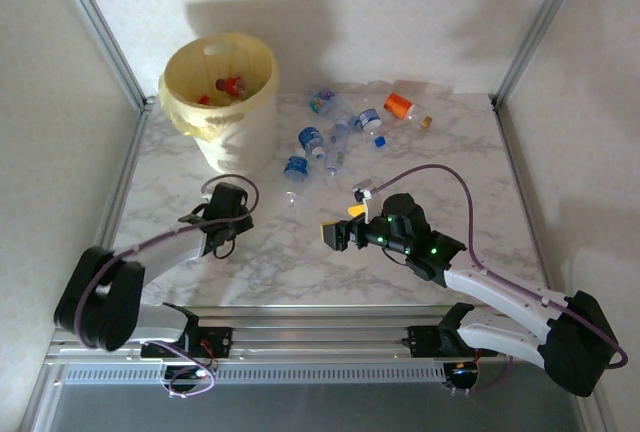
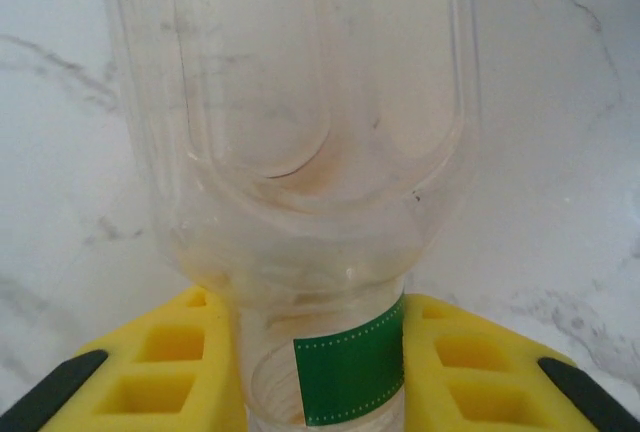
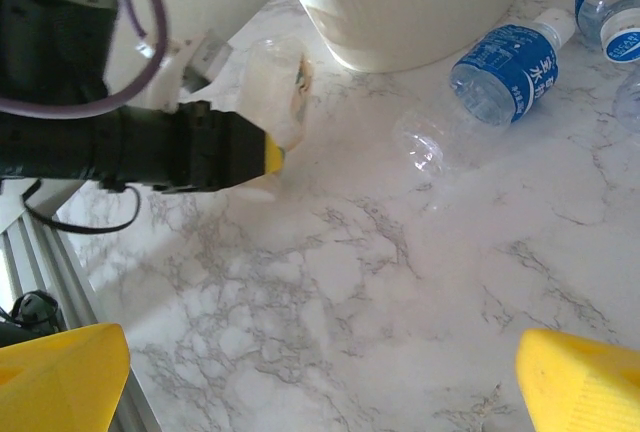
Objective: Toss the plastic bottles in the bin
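Note:
The bin's rim is higher than the low-held bottle. My left gripper will go up and outward next, over the bin's opening (image 1: 217,79), to release the clear bottle.
My left gripper (image 2: 320,352) is shut on a clear plastic bottle (image 2: 300,132) with a green label, its yellow pads (image 2: 160,362) pressing the narrow part from both sides. The bottle is just above the marble table, close in front of the bin (image 1: 180,72), a pale-yellow bucket with a red-labelled bottle (image 1: 231,85) inside. In the top view the left gripper (image 1: 232,202) is just below the bin. Several more bottles (image 1: 311,138) lie right of the bin, one with an orange label (image 1: 399,105). My right gripper (image 1: 336,233) hangs open over mid-table, with nothing between its fingers (image 3: 60,377).
In the right wrist view a blue-labelled bottle (image 3: 505,72) and a clear crushed one (image 3: 430,142) lie beside the bin's base (image 3: 400,12). The table's near-left edge (image 3: 60,262) has a metal rail. White walls and frame posts (image 1: 100,27) enclose the table.

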Controlling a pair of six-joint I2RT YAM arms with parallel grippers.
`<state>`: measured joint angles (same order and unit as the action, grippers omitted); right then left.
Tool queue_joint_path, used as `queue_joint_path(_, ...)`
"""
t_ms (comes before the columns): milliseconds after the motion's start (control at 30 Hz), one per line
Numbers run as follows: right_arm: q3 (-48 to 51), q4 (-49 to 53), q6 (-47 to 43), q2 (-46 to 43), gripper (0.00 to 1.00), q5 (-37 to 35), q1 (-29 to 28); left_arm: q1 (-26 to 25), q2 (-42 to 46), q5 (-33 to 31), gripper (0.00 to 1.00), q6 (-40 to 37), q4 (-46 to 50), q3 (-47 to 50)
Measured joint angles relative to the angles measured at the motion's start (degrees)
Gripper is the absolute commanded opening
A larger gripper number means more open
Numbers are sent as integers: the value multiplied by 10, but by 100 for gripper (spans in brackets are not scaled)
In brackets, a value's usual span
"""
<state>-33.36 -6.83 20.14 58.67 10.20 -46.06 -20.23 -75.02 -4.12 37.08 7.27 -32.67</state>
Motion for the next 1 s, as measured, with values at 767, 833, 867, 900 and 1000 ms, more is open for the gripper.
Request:
queue_joint_path(767,-77,89,153,148,99,-10,104,-41,93,45,9,-240,159,-547)
queue_joint_path(833,-77,92,153,141,99,-10,104,2,56,69,9,-257,149,-579)
queue_joint_path(867,-77,93,153,137,99,-11,104,24,39,85,9,-259,149,-594)
queue_joint_path(900,-77,93,153,134,99,-11,104,49,17,100,10,-260,153,-617)
queue_joint_path(1000,-77,95,152,130,99,-12,104,107,-78,149,18,-260,177,-728)
